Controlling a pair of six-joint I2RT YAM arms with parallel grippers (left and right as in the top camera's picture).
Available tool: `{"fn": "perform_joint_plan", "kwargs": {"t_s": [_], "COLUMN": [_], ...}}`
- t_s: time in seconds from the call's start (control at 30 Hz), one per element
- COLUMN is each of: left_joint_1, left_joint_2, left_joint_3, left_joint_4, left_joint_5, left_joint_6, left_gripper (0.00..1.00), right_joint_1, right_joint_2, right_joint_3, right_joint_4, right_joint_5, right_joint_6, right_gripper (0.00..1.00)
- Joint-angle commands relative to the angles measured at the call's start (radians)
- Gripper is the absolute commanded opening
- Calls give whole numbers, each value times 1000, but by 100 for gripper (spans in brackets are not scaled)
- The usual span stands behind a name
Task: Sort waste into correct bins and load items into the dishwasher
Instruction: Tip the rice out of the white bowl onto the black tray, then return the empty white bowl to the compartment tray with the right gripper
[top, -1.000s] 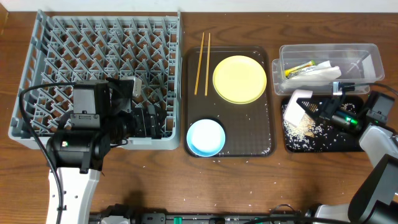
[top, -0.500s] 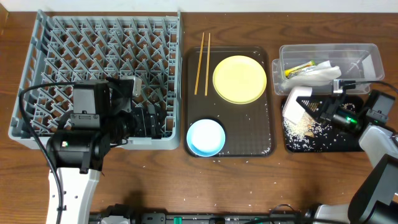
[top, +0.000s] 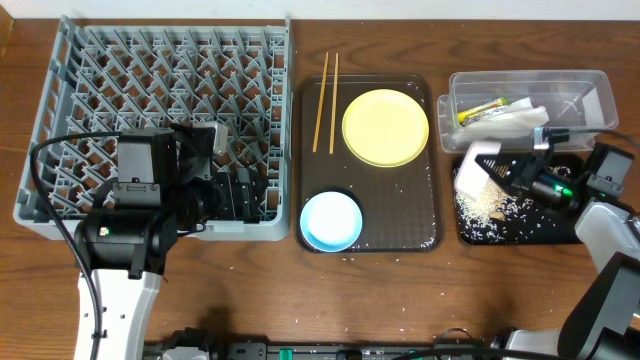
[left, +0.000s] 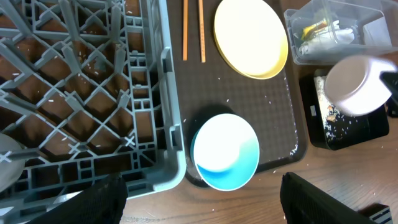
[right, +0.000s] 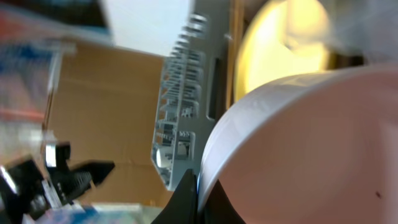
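The spot beside the light blue bowl is clear, so my right gripper should next go left in the overhead view, level its bowl and lower to release it there.
My right gripper (top: 505, 172) is shut on the rim of the white bowl (top: 473, 172) and holds it tilted over the black tray (top: 570, 232), where rice crumbs (top: 485, 206) lie. The right wrist view shows the jaws (right: 200, 193) pinching the bowl's rim (right: 298, 143). The clear tub (top: 530, 75) holds the white napkin (top: 512, 121) and the yellow wrapper (top: 478, 110). The yellow plate (top: 386, 127), chopsticks (top: 325, 100) and light blue bowl (top: 331, 221) lie on the brown tray. My left gripper (top: 238, 195) is open and empty over the grey rack's (top: 170, 80) front edge. A small white cup (top: 213, 138) sits in the rack.
The brown textured tray (top: 395, 200) lies between the rack and the bins, with scattered crumbs on it. A few crumbs dot the wooden table (top: 400, 300) in front of it. The left arm covers the rack's front right part.
The white bowl has shifted slightly in my right gripper over the black tray. The left arm has not moved.
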Motion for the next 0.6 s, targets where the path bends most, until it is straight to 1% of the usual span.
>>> {"fn": "perform_joint_plan", "kwargs": {"t_s": [0.0, 0.03, 0.13, 0.2, 0.27, 0.3, 0.33, 0.37, 0.4, 0.43, 0.5, 0.57], "left_joint_1": [-2, -2, -2, -2, -2, -2, -2, -2, -2, -2, -2, -2], "left_joint_2": [-2, -2, -2, -2, -2, -2, -2, -2, -2, -2, -2, -1], "left_joint_3": [16, 16, 16, 16, 16, 16, 16, 16, 16, 16, 16, 16], "left_joint_4": [8, 9, 9, 12, 15, 17, 20, 23, 24, 24, 24, 24], "left_joint_5": [-9, -9, -7, -5, -5, -5, -5, -5, -5, -5, -5, -5], "left_joint_6": [10, 9, -17, -18, -17, -17, -17, -17, -17, -17, -17, -17], "left_gripper": [80, 80, 80, 80, 79, 79, 79, 79, 80, 80, 79, 79], "right_joint_1": [22, 26, 72, 159, 319, 367, 463, 538, 680, 742, 966, 1070], "right_joint_2": [-25, -30, -82, -166, -273, -298, -338, -360, -386, -388, -360, -320], "right_joint_3": [9, 9, 9, 9, 9, 9, 9, 9, 9, 9, 9, 9], "right_joint_4": [74, 71, 39, -22, -116, -138, -165, -179, -194, -197, -201, -201], "right_joint_5": [-94, -62, 12, 159, 440, 526, 660, 739, 878, 935, 1175, 1338], "right_joint_6": [-48, -20, -17, -33, -116, -140, -190, -220, -259, -272, -292, -292], "right_gripper": [1, 1, 1, 1, 1, 1, 1, 1, 1, 1, 1, 1]}}
